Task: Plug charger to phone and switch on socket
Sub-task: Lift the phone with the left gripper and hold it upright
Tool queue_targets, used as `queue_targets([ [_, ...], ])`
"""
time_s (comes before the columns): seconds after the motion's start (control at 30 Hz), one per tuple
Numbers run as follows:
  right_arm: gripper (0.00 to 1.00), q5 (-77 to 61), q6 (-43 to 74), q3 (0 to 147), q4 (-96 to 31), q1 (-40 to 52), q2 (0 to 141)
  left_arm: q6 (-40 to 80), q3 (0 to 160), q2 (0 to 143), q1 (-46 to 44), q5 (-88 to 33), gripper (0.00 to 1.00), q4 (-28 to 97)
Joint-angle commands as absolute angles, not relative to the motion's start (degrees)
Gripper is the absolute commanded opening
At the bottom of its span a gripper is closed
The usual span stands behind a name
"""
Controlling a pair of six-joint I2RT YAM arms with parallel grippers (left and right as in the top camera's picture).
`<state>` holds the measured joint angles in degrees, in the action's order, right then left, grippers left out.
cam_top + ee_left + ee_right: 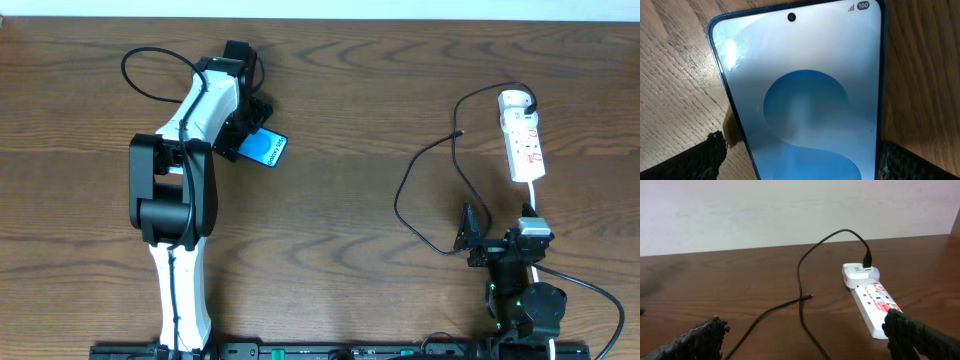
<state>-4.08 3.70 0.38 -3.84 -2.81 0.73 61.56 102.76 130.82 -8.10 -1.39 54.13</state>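
My left gripper will next close its open fingers onto the long edges of the phone (266,150) lying between them, closing the bare-wood gap beside one edge.
The phone (266,150) lies at the left of the table, its cyan-blue screen up. In the left wrist view the phone (805,100) fills the frame. My left gripper (250,138) is open and straddles it (800,162): the right finger is against the phone's edge, and the left finger stands apart with bare wood between. The white socket strip (522,140) lies at the right. The charger cable (400,195) runs from an adapter at its far end, and the plug tip (459,132) lies loose on the table. My right gripper (497,232) is open and empty (807,340) over the cable (800,280), beside the socket (872,305).
The strip's white cord runs toward the right arm's base (530,310). A thicker black robot cable (150,75) loops at the back left. A pale wall (790,210) rises behind the table's far edge.
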Motion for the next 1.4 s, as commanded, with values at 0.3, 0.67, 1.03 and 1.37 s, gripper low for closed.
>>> queue_targets([
  [0.3,0.99,-4.2,4.2,0.3,-4.1,-2.6,0.3,62.3,102.4,131.8,-8.4,-1.1,0.94,54.7],
  [0.67,0.99,-4.2,4.2,0.3,-4.1,-2.6,0.3,61.9,102.4,131.8,-8.5,-1.1,0.82,55.2],
  [1.03,0.99,-4.2,4.2,0.3,-4.1,-2.6,0.3,59.5,100.1,131.8,-8.5,-0.9,0.79,55.1],
  [1.37,0.99,-4.2,4.2,0.3,-4.1,-2.6,0.3,50.4,98.5,131.8,-8.5,-0.9,0.79,55.2],
])
